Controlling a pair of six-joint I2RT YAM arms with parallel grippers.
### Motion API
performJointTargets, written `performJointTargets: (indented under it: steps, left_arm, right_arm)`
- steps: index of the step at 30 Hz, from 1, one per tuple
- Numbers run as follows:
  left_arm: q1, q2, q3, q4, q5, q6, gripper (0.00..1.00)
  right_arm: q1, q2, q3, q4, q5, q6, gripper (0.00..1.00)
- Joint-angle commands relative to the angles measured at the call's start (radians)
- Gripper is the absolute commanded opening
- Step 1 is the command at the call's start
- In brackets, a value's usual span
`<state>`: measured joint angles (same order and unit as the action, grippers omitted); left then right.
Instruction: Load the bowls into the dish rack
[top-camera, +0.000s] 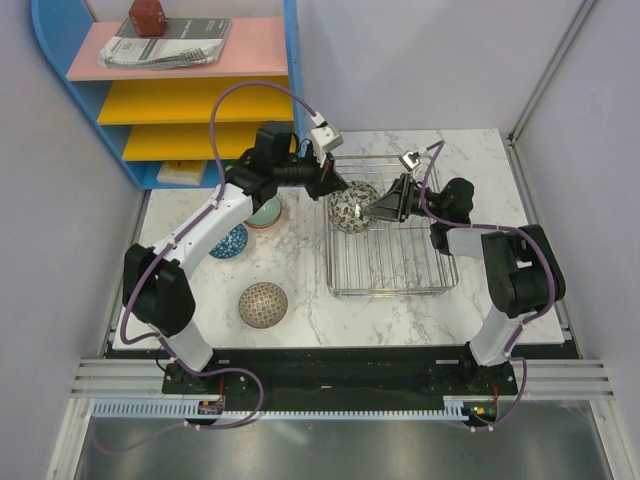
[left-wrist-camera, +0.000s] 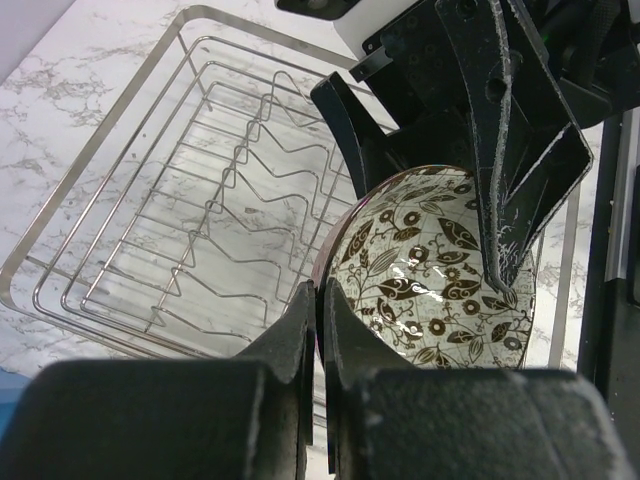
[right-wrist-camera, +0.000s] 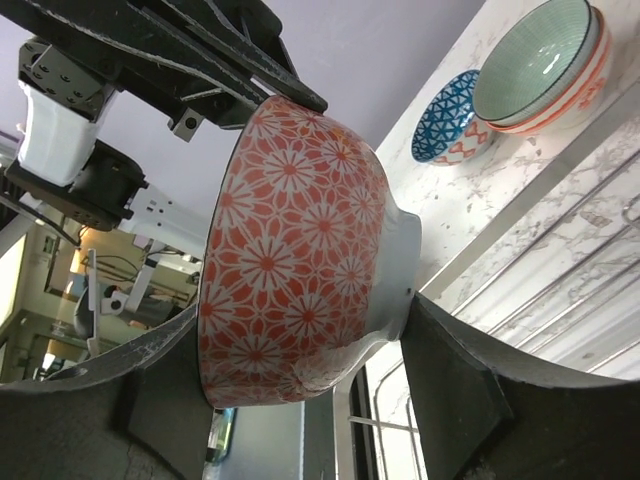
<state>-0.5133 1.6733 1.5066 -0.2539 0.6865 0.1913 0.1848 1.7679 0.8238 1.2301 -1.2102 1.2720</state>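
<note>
The rack's side wires are empty. My right gripper will next go to the right in the top view, turn downward and release the bowl low into those wires.
A red-and-white patterned bowl (top-camera: 354, 208), brown-flowered inside (left-wrist-camera: 432, 272), hangs on its side over the left part of the chrome dish rack (top-camera: 392, 262). My left gripper (top-camera: 335, 186) is shut on its rim, seen in the left wrist view (left-wrist-camera: 320, 305). My right gripper (top-camera: 386, 206) clamps the same bowl (right-wrist-camera: 300, 240) across rim and foot, fingers (right-wrist-camera: 470, 390) on both ends. A pale green bowl (top-camera: 266, 212) nested in another, a dark blue bowl (top-camera: 228, 241) and an upright beige mesh-patterned bowl (top-camera: 263, 304) sit left of the rack.
A blue shelf unit (top-camera: 180, 95) with pink and yellow shelves stands at the back left, holding a notebook and a red block. The rack's upright tines (left-wrist-camera: 240, 190) sit below the bowl. The green stack (right-wrist-camera: 545, 60) and blue bowl (right-wrist-camera: 455, 125) also show in the right wrist view.
</note>
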Motion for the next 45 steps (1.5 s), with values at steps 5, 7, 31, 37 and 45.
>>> performJointTargets:
  steps: [5, 7, 31, 37, 45]
  left_arm:
    - [-0.008, 0.005, 0.046, 0.021, 0.073, -0.027, 0.23]
    - [-0.008, 0.005, 0.047, 0.019, 0.079, -0.029, 0.34]
    - [0.071, -0.181, -0.057, -0.077, -0.218, 0.01, 1.0]
    - [0.201, -0.288, -0.158, -0.119, -0.257, 0.025, 1.0]
    - [0.37, -0.38, -0.31, -0.205, -0.245, 0.076, 1.0]
  right_arm:
    - [-0.016, -0.045, 0.006, -0.19, 0.083, -0.239, 0.0]
    - [-0.019, -0.056, 0.011, -0.276, 0.092, -0.282, 0.0]
    - [-0.031, -0.283, 0.258, -1.196, 0.471, -0.919, 0.0]
    - [-0.034, -0.351, 0.326, -1.362, 0.762, -1.08, 0.0]
    - [-0.031, -0.366, 0.406, -1.469, 1.138, -1.211, 0.0]
